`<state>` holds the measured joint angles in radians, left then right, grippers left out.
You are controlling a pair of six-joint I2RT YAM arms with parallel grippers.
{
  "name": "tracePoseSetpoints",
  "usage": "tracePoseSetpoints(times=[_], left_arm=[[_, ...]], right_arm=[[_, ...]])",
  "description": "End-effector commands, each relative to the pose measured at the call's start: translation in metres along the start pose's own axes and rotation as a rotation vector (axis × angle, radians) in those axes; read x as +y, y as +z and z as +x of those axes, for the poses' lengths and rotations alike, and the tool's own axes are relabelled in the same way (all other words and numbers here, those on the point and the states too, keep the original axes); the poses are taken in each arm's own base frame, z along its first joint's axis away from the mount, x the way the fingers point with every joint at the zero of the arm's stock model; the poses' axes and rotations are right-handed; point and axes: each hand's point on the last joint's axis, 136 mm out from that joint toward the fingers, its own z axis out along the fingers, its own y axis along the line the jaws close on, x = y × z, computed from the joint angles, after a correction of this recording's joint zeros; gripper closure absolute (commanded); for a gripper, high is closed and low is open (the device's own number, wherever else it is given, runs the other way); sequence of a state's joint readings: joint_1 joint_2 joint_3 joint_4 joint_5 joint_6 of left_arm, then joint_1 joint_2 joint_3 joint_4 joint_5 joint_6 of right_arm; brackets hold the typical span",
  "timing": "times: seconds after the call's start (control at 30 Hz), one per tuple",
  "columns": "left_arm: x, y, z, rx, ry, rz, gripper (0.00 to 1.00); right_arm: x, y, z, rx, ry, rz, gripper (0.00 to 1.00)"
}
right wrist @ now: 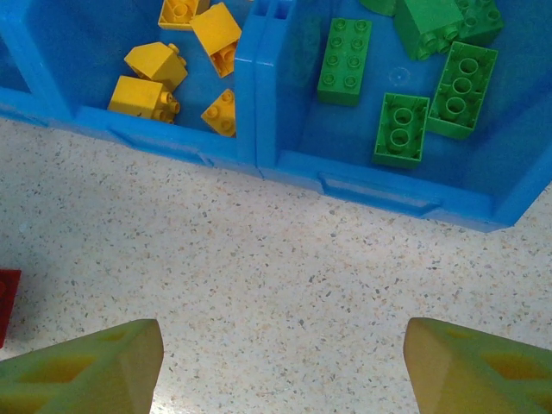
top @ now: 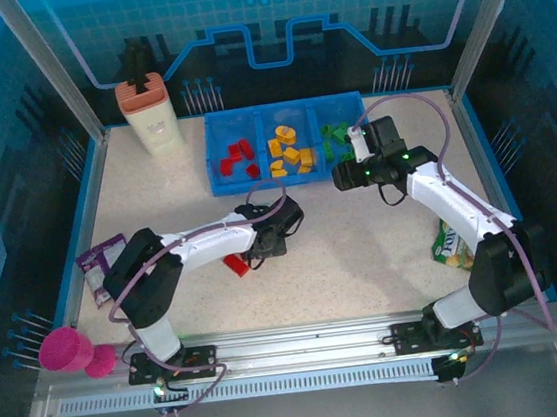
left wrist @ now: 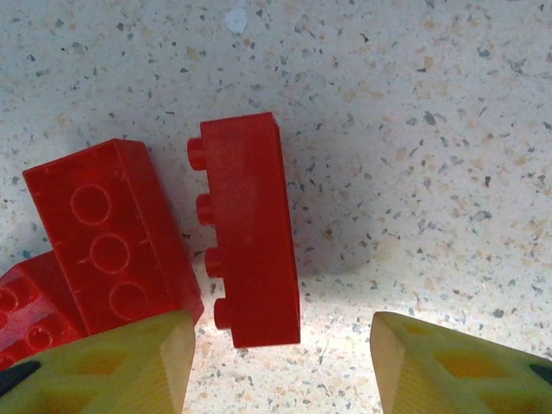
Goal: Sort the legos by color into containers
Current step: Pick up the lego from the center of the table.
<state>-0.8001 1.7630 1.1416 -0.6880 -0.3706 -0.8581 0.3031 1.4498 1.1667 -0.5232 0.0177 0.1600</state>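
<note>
My left gripper moves down and outward along the side-lying brick next, before it closes.
Three red legos lie loose on the table mid-left. One (left wrist: 250, 228) rests on its side, a second (left wrist: 108, 237) is beside it, and a corner of a third (left wrist: 26, 310) shows. My left gripper (left wrist: 276, 371) is open; the side-lying brick's near end reaches just between the fingertips, closer to the left finger (left wrist: 129, 366), untouched by the right. From above, this gripper (top: 263, 245) hangs over the red legos (top: 235, 265). The blue tray (top: 275, 182) holds red (top: 238, 158), orange (top: 290, 152) and green (top: 333, 140) legos in separate compartments. My right gripper (right wrist: 285, 371) is open over bare table before the tray (right wrist: 259, 103).
A beige bottle with an orange cap (top: 150, 112) stands at the back left. A purple packet (top: 98, 259) lies at the left edge and a pink cup (top: 68, 348) beyond the front left corner. A green snack bag (top: 454, 247) lies under the right arm.
</note>
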Motion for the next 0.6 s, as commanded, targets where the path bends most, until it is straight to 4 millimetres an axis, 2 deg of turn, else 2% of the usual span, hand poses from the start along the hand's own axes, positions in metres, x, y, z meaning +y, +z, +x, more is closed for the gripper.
tracePoseSetpoints(times=[0.0,0.2,0.33,0.5,0.57], left_arm=[[0.001,0.009,-0.012,-0.024,-0.013,-0.008,0.43],[-0.001,0.023,-0.022,-0.009,-0.010,0.001,0.44],[-0.008,0.031,-0.028,0.001,0.010,0.014,0.50],[-0.015,0.037,-0.028,0.023,0.022,0.028,0.63],[-0.014,0.039,-0.026,0.034,0.024,0.028,0.71]], right_arm=[[0.008,0.001,-0.002,0.006,-0.021,-0.017,0.25],[0.008,0.004,0.000,0.023,-0.025,-0.006,0.25],[0.006,0.007,0.001,0.032,-0.027,0.003,0.26],[0.005,0.011,0.001,0.044,-0.028,0.012,0.26],[0.004,0.013,0.001,0.049,-0.031,0.018,0.26]])
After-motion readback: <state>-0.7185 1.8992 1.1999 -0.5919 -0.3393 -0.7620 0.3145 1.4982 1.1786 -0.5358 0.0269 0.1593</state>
